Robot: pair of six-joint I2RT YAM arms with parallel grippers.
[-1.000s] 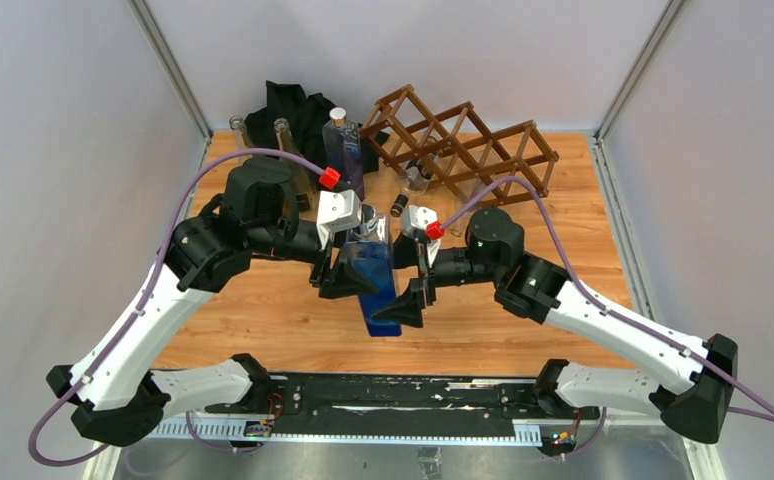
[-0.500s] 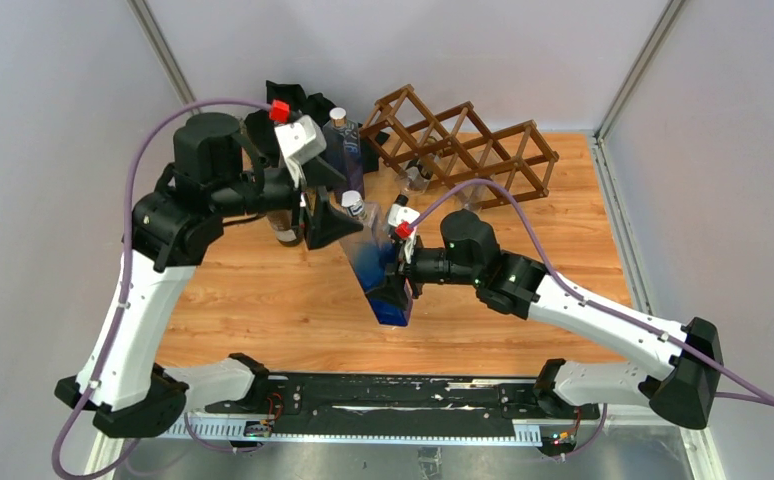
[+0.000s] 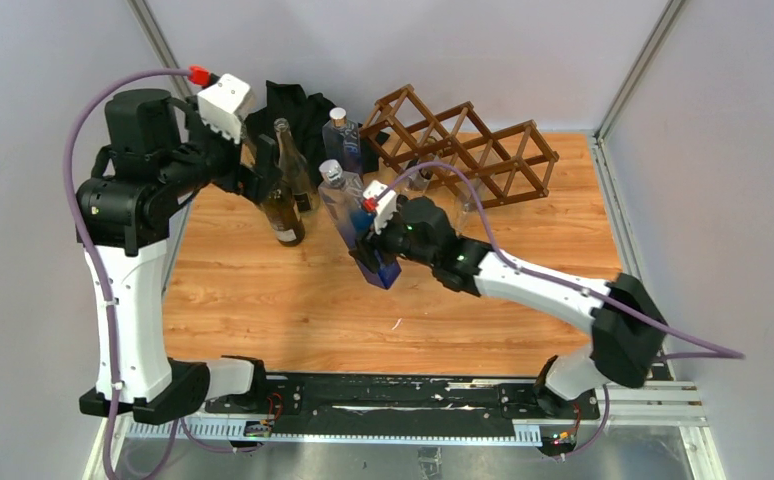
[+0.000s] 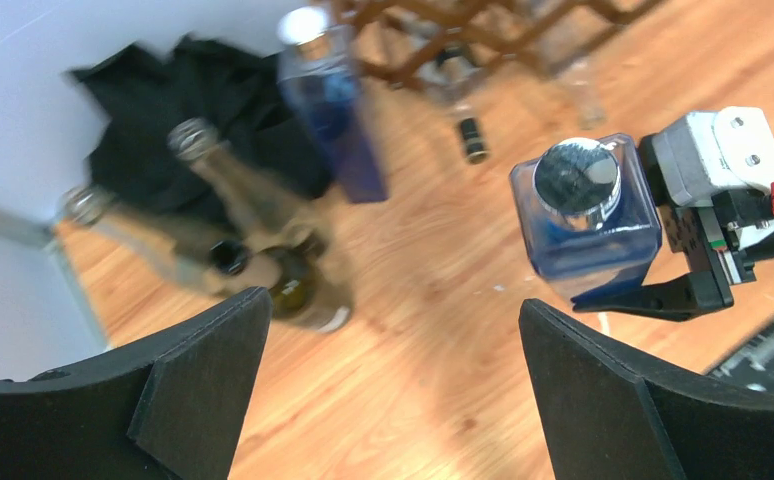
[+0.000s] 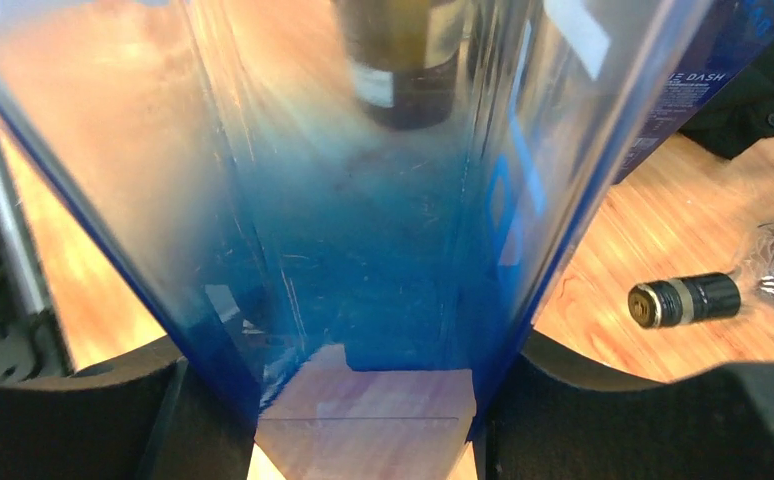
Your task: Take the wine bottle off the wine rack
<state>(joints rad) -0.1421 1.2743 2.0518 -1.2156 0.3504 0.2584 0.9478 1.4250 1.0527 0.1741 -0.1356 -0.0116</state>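
Observation:
The right gripper moves outward and to the left in the top view next, then lowers and releases, since bare table shows beside the dark glass bottles.
My right gripper (image 3: 371,250) is shut on the lower body of a blue square wine bottle (image 3: 355,220) with a silver cap. The bottle is tilted, cap toward the back left, over the table in front of the rack. In the right wrist view the blue glass (image 5: 363,200) fills the gap between both black fingers (image 5: 83,410). The dark brown lattice wine rack (image 3: 483,150) stands at the back, apart from this bottle. My left gripper (image 3: 261,178) is open and raised at the back left, and its wrist view shows nothing between its fingers (image 4: 203,370).
A second blue bottle (image 3: 343,145) and dark glass bottles (image 3: 285,205) stand at the back left before a black cloth (image 3: 298,105). A clear bottle (image 3: 418,178) with a dark cap (image 5: 683,300) lies at the rack's foot. Grey walls close in on both sides.
My left gripper let go of the blue bottle, opened wide and swung up to the back left. My right gripper shut on the bottle and carried it toward the back.

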